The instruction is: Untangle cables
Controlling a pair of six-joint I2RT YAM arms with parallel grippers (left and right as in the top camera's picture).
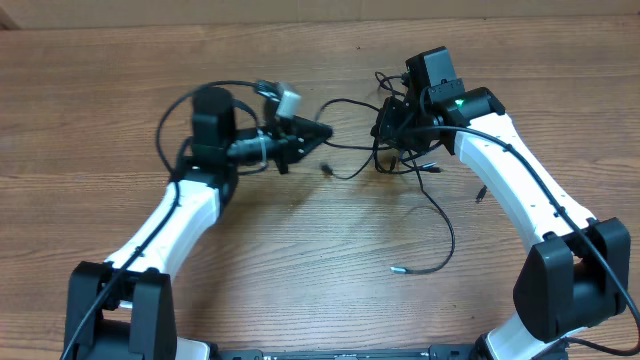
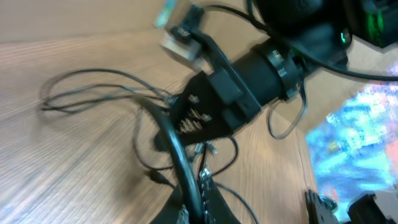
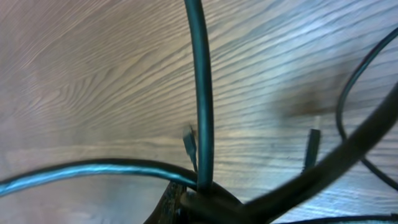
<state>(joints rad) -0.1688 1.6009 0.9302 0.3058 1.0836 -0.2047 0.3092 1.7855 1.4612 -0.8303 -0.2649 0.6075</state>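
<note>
The left gripper pulls to the left in the overhead view next, over the bare tabletop, and releases, since its piece of cable still runs into the tangle.
The cables [image 1: 405,160] are thin black cords bunched in a tangle at the table's upper middle. One strand arcs left from the tangle to my left gripper [image 1: 322,131]. In the left wrist view that gripper [image 2: 202,202] is shut on a black cable [image 2: 171,137] that curves up from its fingertips. My right gripper [image 1: 383,128] reaches into the tangle from the right. Its wrist view shows it [image 3: 199,202] shut on a cable [image 3: 202,93] that runs straight up from the jaws. A loose silver-tipped end [image 1: 398,268] lies nearer the front.
The wooden table [image 1: 120,120] ends along the far edge [image 1: 300,22]. Small plug ends lie at the middle [image 1: 327,170] and beside the right arm [image 1: 480,195]. The right arm's black wrist [image 2: 261,74] fills the upper left wrist view.
</note>
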